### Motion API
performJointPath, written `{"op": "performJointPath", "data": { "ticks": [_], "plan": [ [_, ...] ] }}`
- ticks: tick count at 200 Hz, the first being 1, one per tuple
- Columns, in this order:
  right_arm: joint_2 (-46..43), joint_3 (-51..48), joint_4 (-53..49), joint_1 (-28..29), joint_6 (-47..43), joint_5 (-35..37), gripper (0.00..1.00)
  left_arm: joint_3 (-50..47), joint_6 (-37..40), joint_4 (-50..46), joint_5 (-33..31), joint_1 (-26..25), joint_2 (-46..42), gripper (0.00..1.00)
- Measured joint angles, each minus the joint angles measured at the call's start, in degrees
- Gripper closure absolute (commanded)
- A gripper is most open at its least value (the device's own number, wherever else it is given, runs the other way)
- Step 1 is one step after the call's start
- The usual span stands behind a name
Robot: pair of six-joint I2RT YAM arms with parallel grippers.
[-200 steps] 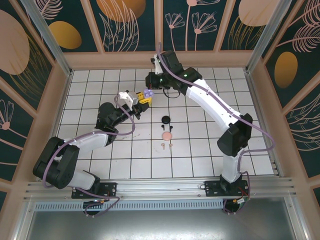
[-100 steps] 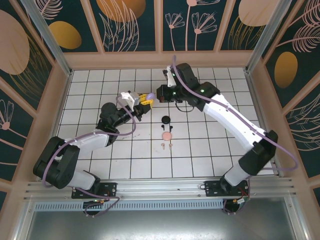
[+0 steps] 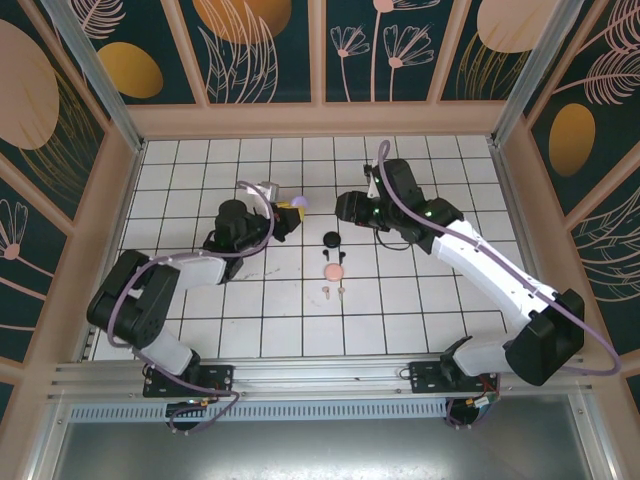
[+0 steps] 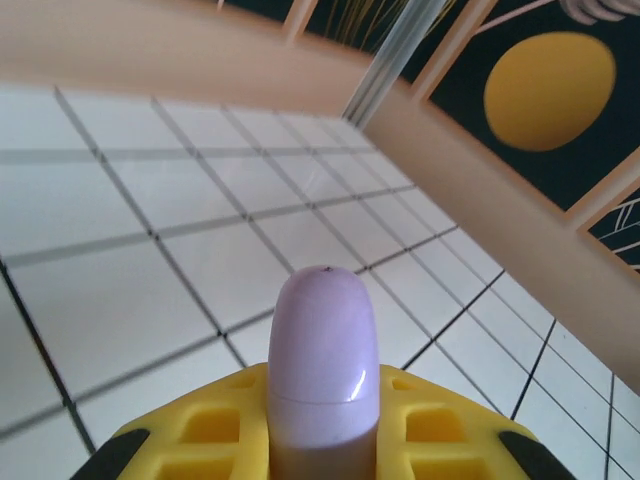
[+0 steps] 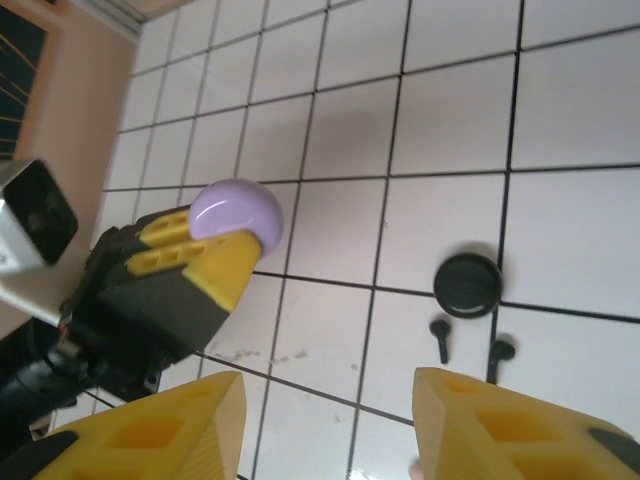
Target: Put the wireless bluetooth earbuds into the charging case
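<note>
My left gripper is still holding the purple charging case above the tiles. It next needs to go down onto the bare white tiles below and release the case.
A closed purple charging case stands upright between the yellow fingers of my left gripper, which is shut on it. From above, the case sits at the tip of the left gripper, back of centre. My right gripper hovers just right of it, open and holding nothing. In the right wrist view, the purple case is at upper left of the open right gripper. A pair of black earbuds lies beside a round black case. Two pink earbuds lie below a pink case.
The black case, pink case and loose earbuds form a short column on the white tiled floor near the centre. Wooden walls ring the floor. Both arms reach in over the middle tiles.
My right gripper has pulled away to the right from the purple case and opened. The left gripper has dropped and turned a good deal, still shut on the case.
</note>
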Motion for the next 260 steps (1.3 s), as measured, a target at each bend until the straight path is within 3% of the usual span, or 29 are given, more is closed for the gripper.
{"op": "performJointPath", "data": {
  "ticks": [58,124,153,205,260],
  "plan": [
    [-0.1,-5.2,2.1,0.0,-0.1,1.0,0.44,3.6,-11.3,-5.8,6.4,3.1,10.7,1.00],
    [-0.7,-7.4,3.4,0.0,-0.1,2.1,0.41,8.3,-12.6,-16.8,5.0,4.6,14.2,0.99],
    [-0.7,-7.4,3.9,0.0,-0.1,2.2,0.41,9.2,-12.6,-19.5,3.4,5.6,15.9,0.95],
    [-0.7,-7.4,3.9,0.0,-0.1,2.3,0.39,10.4,-12.6,-21.4,2.6,6.1,17.1,0.77],
    [-0.7,-7.4,3.9,0.0,-0.1,2.6,0.29,12.5,-10.5,-26.1,0.0,6.3,16.4,0.66]
  ]
}}
